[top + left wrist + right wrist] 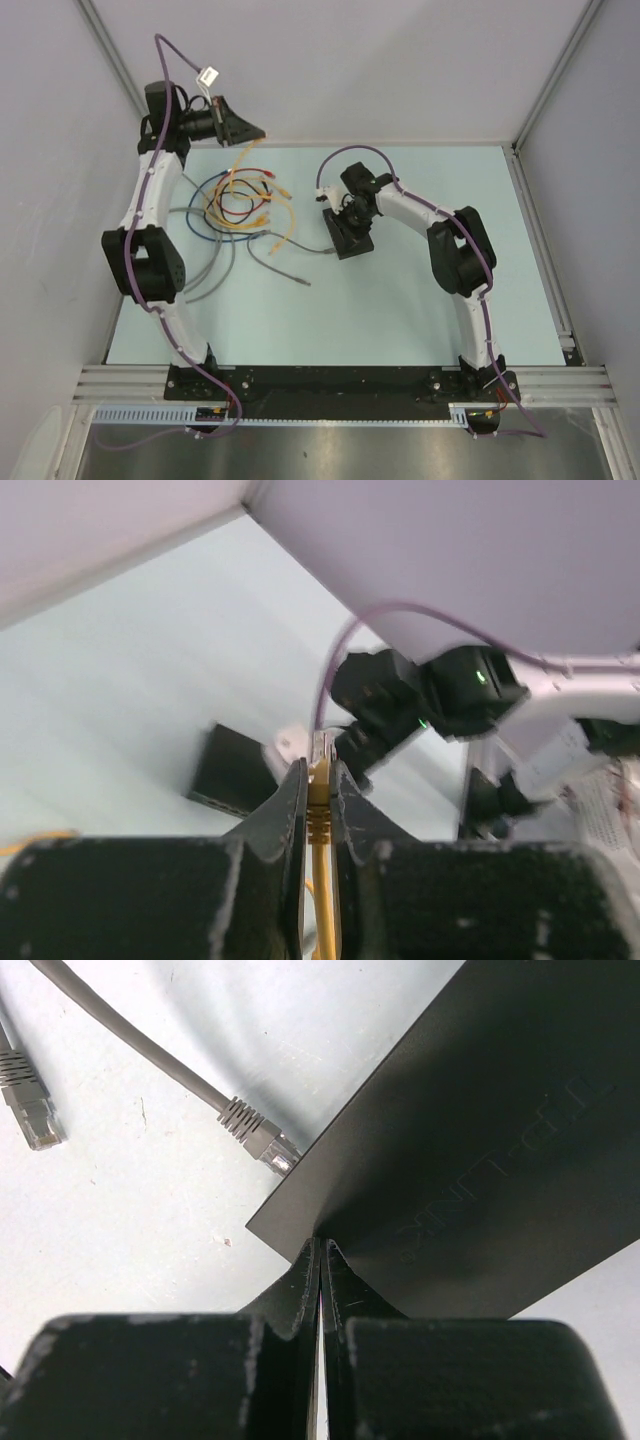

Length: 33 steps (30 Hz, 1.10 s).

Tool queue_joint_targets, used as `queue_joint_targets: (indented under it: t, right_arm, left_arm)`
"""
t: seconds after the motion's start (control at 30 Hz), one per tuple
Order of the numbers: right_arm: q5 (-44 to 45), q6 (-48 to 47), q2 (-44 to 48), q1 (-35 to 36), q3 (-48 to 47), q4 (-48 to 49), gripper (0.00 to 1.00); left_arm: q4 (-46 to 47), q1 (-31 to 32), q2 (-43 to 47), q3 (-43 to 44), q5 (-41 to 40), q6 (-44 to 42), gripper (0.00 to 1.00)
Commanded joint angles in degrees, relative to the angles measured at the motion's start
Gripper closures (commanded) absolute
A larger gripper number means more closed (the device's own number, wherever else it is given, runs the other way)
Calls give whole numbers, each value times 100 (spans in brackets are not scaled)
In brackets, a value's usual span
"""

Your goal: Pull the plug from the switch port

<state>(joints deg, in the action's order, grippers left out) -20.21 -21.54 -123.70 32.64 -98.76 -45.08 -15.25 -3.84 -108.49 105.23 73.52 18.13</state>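
My left gripper shifts slightly outward next and releases the yellow plug high over the cable tangle (pixel 243 200), since that is below the gripper, clear of the switch.
The switch (pixel 352 240) is a flat black box lying mid-table; it also shows in the left wrist view as the switch (pixel 228 772) and in the right wrist view as the switch (pixel 480 1150). My right gripper (pixel 320 1245) is shut, with its tips pressed down on the switch's top near a corner. A grey plug (pixel 262 1142) sits in a port on the switch's edge. My left gripper (pixel 320 770) is shut on a yellow plug (pixel 319 798), held high at the back left, well away from the switch. In the top view the yellow cable (pixel 238 160) hangs down from the left gripper (pixel 256 131).
A tangle of yellow, red, blue and grey cables (pixel 240 205) lies left of the switch. A loose grey plug (pixel 30 1110) rests on the table nearby. White walls close the back and the sides.
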Motion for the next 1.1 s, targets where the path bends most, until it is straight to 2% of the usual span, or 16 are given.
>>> queue_joint_targets:
  t: [0.0, 0.17, 0.2, 0.23, 0.3, 0.33, 0.37, 0.43, 0.47, 0.53, 0.6, 0.73, 0.8, 0.93, 1.07]
  right_arm:
    - [526, -184, -462, 146, 314, -300, 100]
    - [606, -219, -436, 137, 322, -282, 100]
    - [623, -228, -427, 137, 322, -291, 100]
    - [615, -228, -436, 128, 331, -282, 100]
    - [623, -228, -436, 119, 314, -282, 100]
    - [623, -219, -436, 111, 314, -291, 100]
    - [623, -219, -436, 111, 305, -291, 100]
    - [615, -210, -462, 93, 287, -282, 100]
    - [614, -202, -462, 93, 278, -282, 100]
    - [597, -184, -479, 84, 261, -282, 100]
    - [579, -175, -506, 76, 226, -291, 100]
    - [562, -158, -524, 58, 199, -300, 100]
    - [544, -149, -506, 40, 208, -300, 100]
    - [518, -114, -410, -73, 217, -291, 100]
    - [378, 0, -216, -232, 112, -352, 100]
  left_arm:
    - [711, -21, -172, 1121, -1631, 555, 99]
    - [-371, -21, -480, 1517, -3429, -553, 100]
    - [-487, -21, -507, 1535, -3710, -704, 100]
    - [-558, -29, -515, 1544, -4331, -827, 100]
    - [-602, -82, -568, 1430, -4792, -1022, 98]
    - [-637, -100, -612, 1421, -5029, -1048, 95]
    - [-759, -109, -673, 1439, -5327, -1188, 81]
    - [-848, -91, -691, 1430, -5523, -1329, 68]
    - [-788, -100, -665, 1378, -5445, -1304, 61]
    - [-743, -82, -674, 1395, -5252, -1233, 54]
    - [-655, -30, -639, 1421, -4699, -1110, 47]
    - [-664, 242, -533, 1299, -3715, -1189, 44]
    - [-542, 340, -376, 887, -3032, -1233, 43]
    - [-330, 761, -138, -159, -2274, -1259, 43]
    - [-706, 1164, -260, -950, -1719, -1645, 43]
